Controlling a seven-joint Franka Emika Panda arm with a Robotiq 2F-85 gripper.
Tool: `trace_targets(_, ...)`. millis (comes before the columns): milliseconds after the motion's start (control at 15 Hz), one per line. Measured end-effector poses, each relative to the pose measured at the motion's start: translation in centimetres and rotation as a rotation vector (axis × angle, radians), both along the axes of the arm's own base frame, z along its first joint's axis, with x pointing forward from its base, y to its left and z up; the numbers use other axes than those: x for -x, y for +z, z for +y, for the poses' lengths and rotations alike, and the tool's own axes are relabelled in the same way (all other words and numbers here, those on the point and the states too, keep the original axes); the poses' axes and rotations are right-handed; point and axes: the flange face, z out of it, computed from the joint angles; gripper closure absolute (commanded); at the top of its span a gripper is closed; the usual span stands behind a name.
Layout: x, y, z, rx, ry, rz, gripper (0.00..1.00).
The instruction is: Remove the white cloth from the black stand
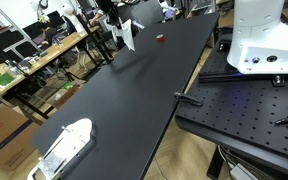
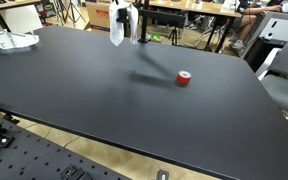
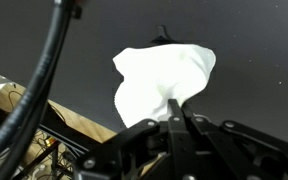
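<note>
The bare tabletop beside the red object is clear, so the robot's gripper should lift the white cloth (image 3: 164,75) up, move toward the red object and lower over that spot to release.
The white cloth (image 3: 164,75) hangs at the far edge of the black table, seen in both exterior views (image 1: 130,35) (image 2: 117,30). My gripper (image 3: 175,108) is shut, pinching the cloth's near edge between its fingertips. It reaches down from above in both exterior views (image 1: 124,24) (image 2: 123,14). A thin dark part of the black stand (image 3: 164,36) pokes out past the cloth's far edge, and a thin upright rod (image 2: 134,26) shows beside the cloth. I cannot tell whether the cloth still rests on the stand.
A small red object (image 2: 184,78) lies on the black table (image 2: 104,100), apart from the cloth; it also shows in an exterior view (image 1: 160,39). A white and clear object (image 1: 64,148) sits near one table corner. Desks, chairs and clutter stand beyond the table edges.
</note>
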Motion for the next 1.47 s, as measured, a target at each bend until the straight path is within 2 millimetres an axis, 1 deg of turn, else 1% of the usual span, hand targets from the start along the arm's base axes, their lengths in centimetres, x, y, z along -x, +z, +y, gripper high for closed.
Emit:
trace_targets(200, 0.4, 1.6, 0.1, -0.024, -0.033, -0.007, 0.99)
trace_targets(333, 1.0, 3.7, -0.2, -0.052, -0.074, -0.021, 0.99)
trace_targets(467, 1.9, 6.5, -0.8, -0.076, -0.124, -0.058, 0.99)
trace_targets(600, 3.1, 9.5, -2.3, -0.097, -0.193, -0.120, 0.99)
trace_targets(733, 4.2, 11.9, -4.4, -0.114, -0.268, -0.178, 0.99)
trace_targets(867, 5.3, 13.8, -7.0, -0.133, -0.351, -0.226, 0.99)
trace_targets(933, 5.7, 14.4, -8.3, -0.142, -0.393, -0.244, 0.99)
trace_targets(1000, 6.0, 14.8, -9.7, -0.151, -0.439, -0.259, 0.99)
trace_targets(1133, 6.4, 14.9, -12.2, -0.166, -0.533, -0.277, 0.99)
trace_targets(1267, 6.4, 14.4, -14.4, -0.182, -0.627, -0.288, 0.99)
trace_targets(1467, 6.0, 12.7, -17.2, -0.210, -0.772, -0.293, 0.99)
